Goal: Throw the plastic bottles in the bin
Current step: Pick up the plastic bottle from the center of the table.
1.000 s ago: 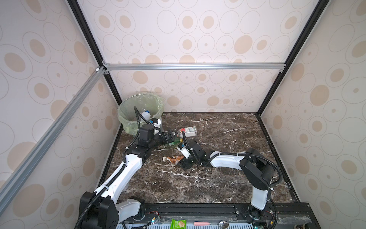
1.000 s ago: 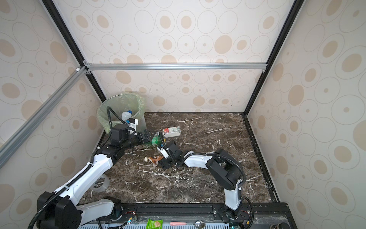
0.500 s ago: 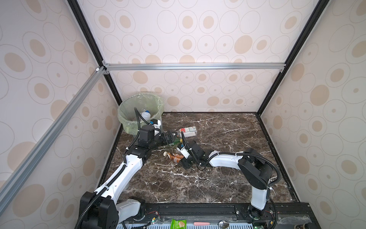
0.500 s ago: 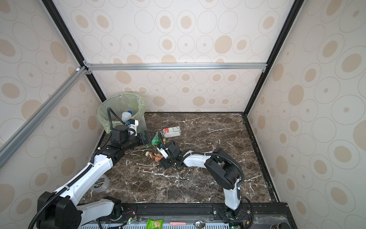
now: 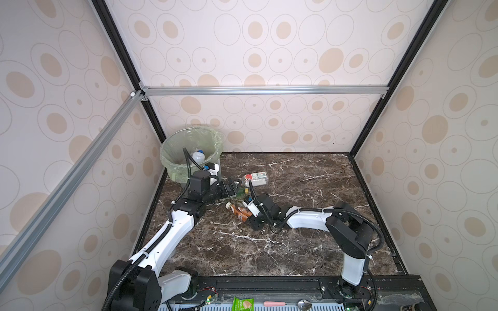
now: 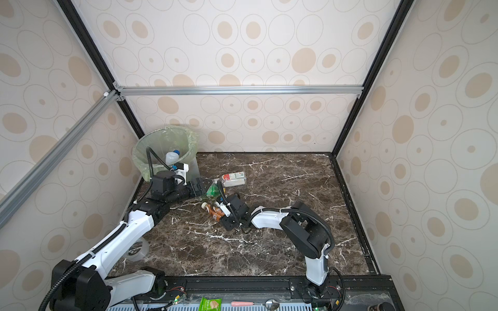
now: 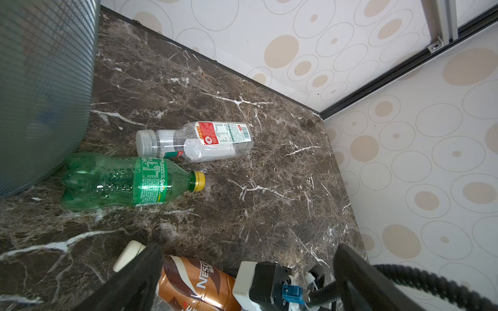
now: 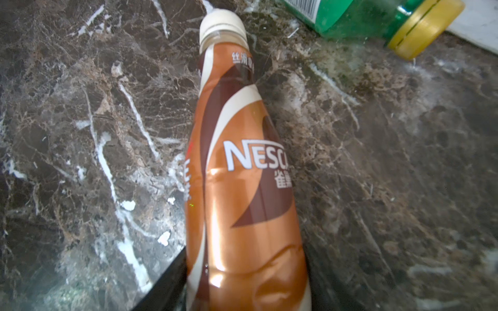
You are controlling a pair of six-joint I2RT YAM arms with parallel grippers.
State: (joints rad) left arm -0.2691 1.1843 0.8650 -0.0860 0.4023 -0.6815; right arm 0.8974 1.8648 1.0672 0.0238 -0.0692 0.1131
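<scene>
I should next move my left gripper toward my right gripper and close it around the neck by the brown bottle's white cap (image 5: 231, 207) (image 7: 141, 248), because the right gripper's fingers leave that end of the bottle free.
A brown-labelled plastic bottle (image 8: 242, 175) lies on the marble floor (image 5: 296, 242), its body dented between the jaws of my right gripper (image 5: 246, 215) (image 6: 218, 212), which is shut on it. The same brown bottle (image 5: 238, 211) (image 6: 213, 210) (image 7: 194, 280) shows in three other views. A green bottle (image 7: 121, 180) (image 6: 213, 189) and a clear bottle with a red-white label (image 7: 199, 142) (image 5: 256, 179) lie beside the bin (image 5: 172, 159) (image 6: 142, 159). My left gripper (image 7: 248, 247) (image 5: 234, 185) hovers open above the green bottle, holding nothing. One clear bottle (image 5: 198, 156) sits inside the bin.
Patterned walls close in the floor on three sides, and the bin fills the back left corner. A roll of clear tape (image 6: 140, 251) lies under my left arm. A green packet (image 5: 242, 304) and a pink-handled spoon (image 5: 285, 304) rest on the front rail.
My right gripper has stayed in about the same place at the brown bottle and its jaws have drawn in onto the body, turning the bottle. The left arm has barely moved.
</scene>
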